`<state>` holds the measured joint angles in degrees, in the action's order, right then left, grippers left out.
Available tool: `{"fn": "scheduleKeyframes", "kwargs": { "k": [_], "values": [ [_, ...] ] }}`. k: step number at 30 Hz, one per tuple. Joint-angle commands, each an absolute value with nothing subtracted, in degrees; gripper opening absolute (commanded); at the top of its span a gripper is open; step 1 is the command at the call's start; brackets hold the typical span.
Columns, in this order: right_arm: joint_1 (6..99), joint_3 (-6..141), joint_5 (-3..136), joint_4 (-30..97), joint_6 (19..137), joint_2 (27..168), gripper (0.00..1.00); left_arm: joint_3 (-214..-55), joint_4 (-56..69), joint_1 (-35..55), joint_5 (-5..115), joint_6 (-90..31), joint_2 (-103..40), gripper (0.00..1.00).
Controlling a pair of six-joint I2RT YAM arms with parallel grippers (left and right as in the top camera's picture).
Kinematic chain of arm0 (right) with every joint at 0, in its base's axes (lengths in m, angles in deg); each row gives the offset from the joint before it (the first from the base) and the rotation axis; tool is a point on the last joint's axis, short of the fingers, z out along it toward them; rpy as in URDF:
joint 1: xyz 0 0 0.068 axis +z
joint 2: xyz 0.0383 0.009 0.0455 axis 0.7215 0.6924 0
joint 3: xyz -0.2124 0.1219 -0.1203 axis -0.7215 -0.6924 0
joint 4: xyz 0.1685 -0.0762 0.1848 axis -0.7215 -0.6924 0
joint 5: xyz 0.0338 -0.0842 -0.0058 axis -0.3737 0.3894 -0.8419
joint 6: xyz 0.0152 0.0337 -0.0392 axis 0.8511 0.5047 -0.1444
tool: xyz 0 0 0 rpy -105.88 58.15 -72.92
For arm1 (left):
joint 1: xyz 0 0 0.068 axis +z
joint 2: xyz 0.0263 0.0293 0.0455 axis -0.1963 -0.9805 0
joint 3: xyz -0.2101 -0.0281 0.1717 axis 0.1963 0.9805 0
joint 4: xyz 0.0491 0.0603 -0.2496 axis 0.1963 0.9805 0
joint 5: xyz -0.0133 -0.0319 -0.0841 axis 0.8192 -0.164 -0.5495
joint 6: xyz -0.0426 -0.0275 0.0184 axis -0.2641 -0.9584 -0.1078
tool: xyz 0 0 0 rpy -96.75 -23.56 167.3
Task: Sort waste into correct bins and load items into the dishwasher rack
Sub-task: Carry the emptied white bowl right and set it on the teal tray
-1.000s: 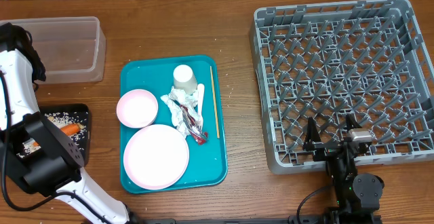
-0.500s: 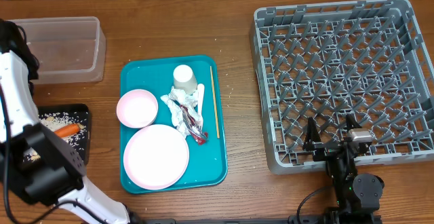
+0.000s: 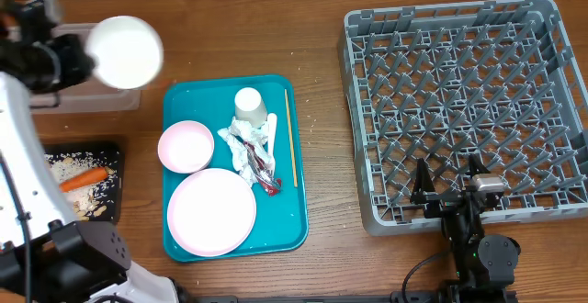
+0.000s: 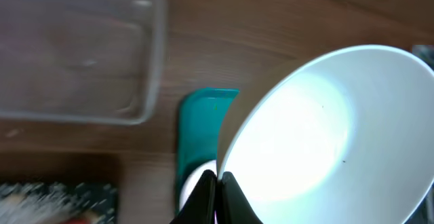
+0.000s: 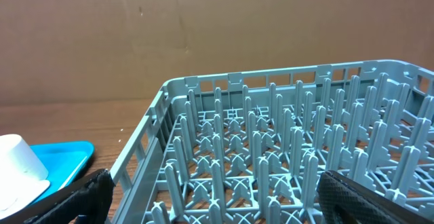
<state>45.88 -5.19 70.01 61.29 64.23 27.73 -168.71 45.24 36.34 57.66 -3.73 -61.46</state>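
Observation:
The teal tray's corner beyond the pink bowl (image 4: 209, 115) is bare, so my left gripper should go down to the right in the overhead view and release the white bowl's rim there.
My left gripper (image 3: 90, 55) is shut on the rim of a white bowl (image 3: 127, 52) and holds it in the air over the right end of the clear plastic bin (image 3: 64, 64). In the left wrist view the fingers (image 4: 218, 182) pinch the bowl (image 4: 319, 129) edge, and its inside looks empty. The grey dishwasher rack (image 3: 560, 110) stands at the right with nothing in it. My right gripper (image 3: 448, 191) is open and empty at the rack's front edge, facing into the rack (image 5: 271, 149).
A teal tray (image 3: 294, 220) holds a pink bowl (image 3: 186, 145), a large plate (image 3: 211, 211), an upturned paper cup (image 3: 250, 106), crumpled wrapping (image 3: 248, 151) and a chopstick (image 3: 289, 138). A black tray (image 3: 112, 151) with rice and a carrot (image 3: 81, 176) lies at the left edge.
My left arm has swung up and away from the black tray toward the clear bin. The white bowl in its grip now shows, and the black tray is uncovered. The right arm has not moved.

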Motion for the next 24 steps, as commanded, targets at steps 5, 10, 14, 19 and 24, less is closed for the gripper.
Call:
{"fn": "scheduleKeyframes", "kwargs": {
  "k": [5,10,14,19,24],
  "values": [
    [45.8,-5.8,70.4,61.5,64.0,27.3,1.0,-169.3,43.0,21.6,57.6,4.4,-64.8,0.04],
    [45.8,-5.8,70.4,61.5,64.0,27.3,1.0,-169.3,40.9,15.3,70.3,-2.9,-71.6,0.04],
    [45.8,-5.8,70.4,61.5,64.0,27.3,1.0,-169.3,39.6,13.1,77.9,-8.3,-77.9,0.04],
    [45.8,-5.8,70.4,61.5,64.0,27.3,1.0,-169.3,40.9,13.7,87.0,-12.8,-81.9,0.04],
    [45.8,-5.8,70.4,61.5,64.0,27.3,1.0,-169.3,42.4,16.0,88.7,-14.9,-82.5,0.04]
  ]
}}
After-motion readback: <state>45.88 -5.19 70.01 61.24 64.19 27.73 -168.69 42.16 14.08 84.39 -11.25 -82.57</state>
